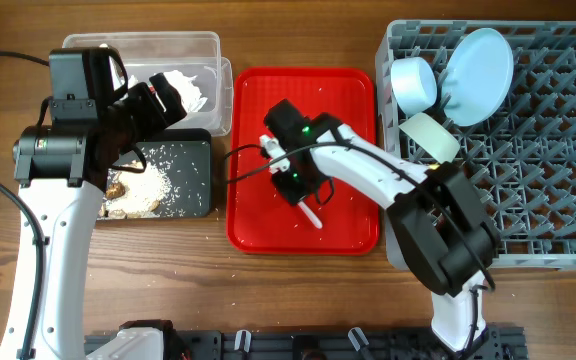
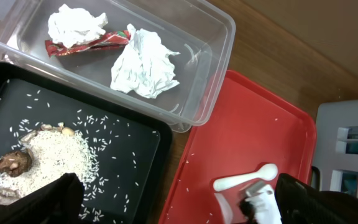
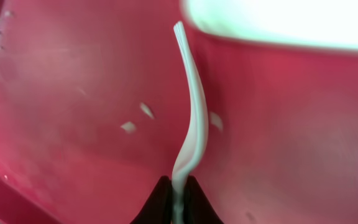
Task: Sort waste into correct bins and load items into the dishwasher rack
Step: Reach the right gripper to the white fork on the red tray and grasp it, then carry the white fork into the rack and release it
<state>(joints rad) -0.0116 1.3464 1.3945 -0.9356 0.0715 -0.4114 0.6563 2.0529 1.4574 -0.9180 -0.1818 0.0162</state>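
Observation:
I need to lift my right gripper off the red tray next and then lower it over the grey rack's wires past the mint bowl, because that part of the rack is empty.
My right gripper (image 1: 296, 185) (image 3: 178, 193) is low over the red tray (image 1: 353, 100), shut on the handle of a thin white utensil (image 3: 194, 124), seen edge-on, apparently the fork (image 1: 311, 214). The white spoon (image 2: 247, 180) lies on the tray beside it. My left gripper (image 2: 185, 208) is open and empty above the black bin (image 2: 135, 130), which holds rice and brown lumps (image 2: 48, 155). The clear bin (image 2: 219, 37) holds two crumpled napkins (image 2: 145, 65) and the red wrapper (image 2: 89, 43). The grey rack (image 1: 548, 180) holds the blue plate (image 1: 478, 62), a blue bowl (image 1: 413, 85) and the mint bowl (image 1: 428, 135).
A few rice grains are scattered on the red tray (image 2: 253, 124). The bins sit one behind the other at the left, with the tray between them and the rack. The yellow cup is out of view. Wooden table shows at the front.

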